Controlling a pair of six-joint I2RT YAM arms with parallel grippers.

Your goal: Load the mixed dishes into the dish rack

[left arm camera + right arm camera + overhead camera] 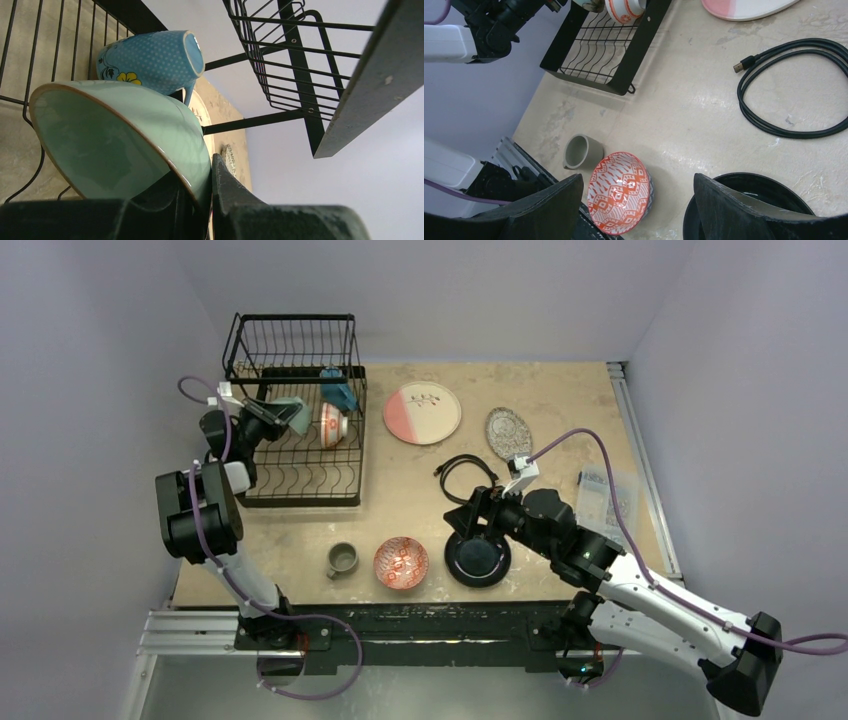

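The mint-green bowl (pixel 120 145) still hangs tilted above the tray, so the left gripper next needs to move down toward the red-patterned bowl in the rack and let go of the mint-green one beside it.
My left gripper (pixel 283 416) is shut on the rim of the mint-green bowl (pixel 120 145), holding it tilted over the dish rack's (pixel 300 483) lower tray. A blue mug (pixel 150 60) and a red-patterned bowl (pixel 333 424) sit in the rack beside it. My right gripper (pixel 638 180) is open and empty, above the back edge of the black plate (pixel 769 200), which lies right of another red-patterned bowl (pixel 619 192). The small grey cup (pixel 342 560) lies left of that bowl. The pink-and-white plate (pixel 422 412) and speckled grey plate (pixel 508 430) lie at the back.
A black coiled cable (pixel 465 472) lies just behind my right gripper. A clear plastic box (pixel 605 495) sits at the right edge. Walls close in on the left, back and right. The rack's raised basket (pixel 292 344) stands at the back left.
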